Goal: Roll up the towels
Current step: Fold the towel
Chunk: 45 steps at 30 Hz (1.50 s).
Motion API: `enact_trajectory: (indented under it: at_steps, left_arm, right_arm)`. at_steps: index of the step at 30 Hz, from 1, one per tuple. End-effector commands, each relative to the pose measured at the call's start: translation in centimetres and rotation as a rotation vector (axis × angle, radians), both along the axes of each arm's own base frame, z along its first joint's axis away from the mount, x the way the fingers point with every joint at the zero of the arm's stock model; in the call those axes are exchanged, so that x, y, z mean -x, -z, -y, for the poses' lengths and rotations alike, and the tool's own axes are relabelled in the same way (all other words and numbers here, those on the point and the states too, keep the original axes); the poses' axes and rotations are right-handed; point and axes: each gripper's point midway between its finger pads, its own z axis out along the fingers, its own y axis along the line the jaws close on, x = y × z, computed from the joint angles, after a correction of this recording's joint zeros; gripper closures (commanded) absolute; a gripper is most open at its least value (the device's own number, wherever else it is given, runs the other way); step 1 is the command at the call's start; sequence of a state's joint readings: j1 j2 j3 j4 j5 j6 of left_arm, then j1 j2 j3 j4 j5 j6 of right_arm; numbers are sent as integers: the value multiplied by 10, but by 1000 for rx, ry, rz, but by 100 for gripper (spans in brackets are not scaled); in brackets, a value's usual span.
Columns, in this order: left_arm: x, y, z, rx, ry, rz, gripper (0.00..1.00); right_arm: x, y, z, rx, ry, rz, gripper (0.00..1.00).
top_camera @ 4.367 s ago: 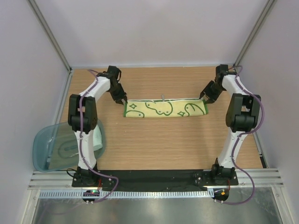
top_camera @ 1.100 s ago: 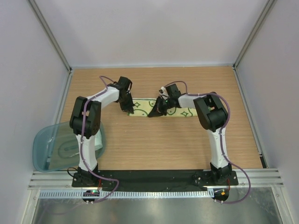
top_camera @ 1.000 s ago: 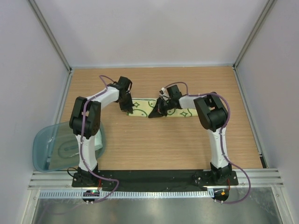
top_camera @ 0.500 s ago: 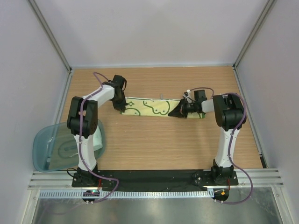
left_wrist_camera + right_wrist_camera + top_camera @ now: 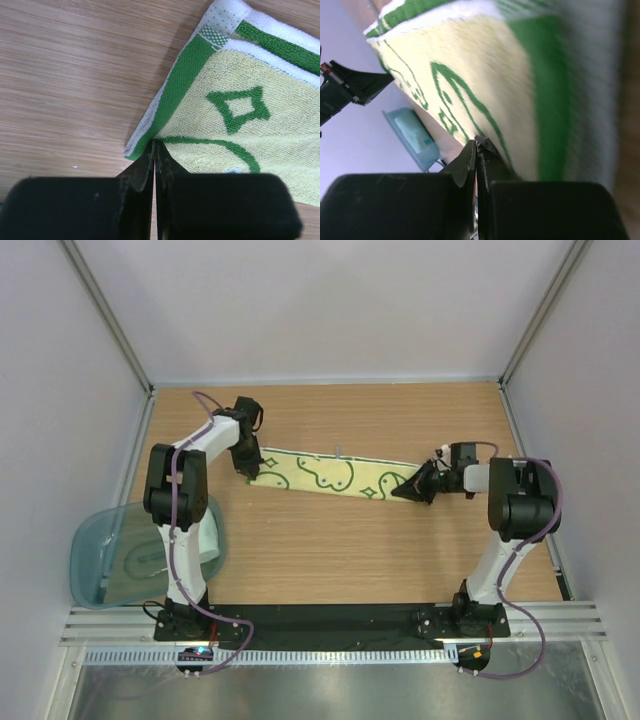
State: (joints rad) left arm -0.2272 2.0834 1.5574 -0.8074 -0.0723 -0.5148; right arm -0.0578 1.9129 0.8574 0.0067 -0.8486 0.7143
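Note:
Next, my right gripper needs to draw toward the right in the top view to the strip's green end border and release the towel, as that end bulges up.
The cream towel with green patterns lies as a long narrow strip across the table's middle, slanting slightly down to the right. My left gripper is shut on the strip's left end. In the left wrist view the closed tips pinch the green border of the towel. My right gripper is shut on the right end, and its tips sit against the towel. A pale mint cloth shows through the bin.
A translucent teal-grey bin hangs off the table's left edge beside the left arm's base, also seen far off in the right wrist view as the bin. White walls close in the table on three sides.
The right gripper has moved from the towel's middle out to the right. The left gripper has shifted a little to the left with its end.

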Motion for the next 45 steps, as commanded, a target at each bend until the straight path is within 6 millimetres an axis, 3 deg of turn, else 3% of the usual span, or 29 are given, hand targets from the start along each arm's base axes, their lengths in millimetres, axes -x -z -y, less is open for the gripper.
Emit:
enact_trajectory:
  at_steps: [1, 6, 7, 11, 13, 14, 15, 16, 17, 18, 20, 22, 26, 30, 38, 45]
  left_arm:
    - [-1, -4, -5, -24, 1, -10, 100]
    - [-2, -8, -1, -4, -6, -8, 100]
    - [-2, -9, 0, 3, -6, -5, 100]
    - [-4, -22, 6, 42, -7, 16, 100]
    - [-4, -30, 8, 51, -5, 33, 99]
    - [-6, -39, 9, 58, -3, 57, 91]
    - [-7, -43, 9, 63, 0, 67, 85]
    - [-8, -48, 9, 67, 2, 78, 79]
    - [-8, -52, 11, 72, 6, 86, 73]
    - [-9, -59, 11, 79, 5, 102, 60]
    - [-8, -67, 13, 94, 9, 114, 51]
    - [-6, -78, 19, 130, 21, 134, 44]
    - [4, -92, 13, 111, 48, 152, 29]
    - [18, -102, 1, 64, 74, 168, 23]
    - [39, -104, -9, 35, 115, 182, 22]
    - [40, -95, -9, 37, 116, 168, 22]
  right_arm:
    - [20, 2, 33, 174, 69, -71, 99]
    - [30, -2, 66, 383, 119, -90, 99]
    - [39, 1, 73, 430, 120, -133, 99]
    - [39, -19, 97, 570, 190, -116, 98]
    - [41, -30, 102, 601, 213, -96, 88]
    - [42, -41, 105, 615, 230, -64, 79]
    - [44, -45, 106, 626, 236, -57, 64]
    - [48, -48, 106, 625, 234, -58, 58]
    - [51, -50, 106, 630, 233, -51, 53]
    - [53, -55, 106, 629, 238, -40, 49]
    - [58, -58, 100, 599, 239, -32, 46]
    - [58, -58, 97, 578, 240, -27, 46]
    - [57, -53, 95, 569, 239, -39, 45]
    - [52, -46, 95, 565, 229, -53, 46]
    - [35, -26, 94, 544, 230, -55, 51]
    - [27, -10, 92, 530, 219, -70, 60]
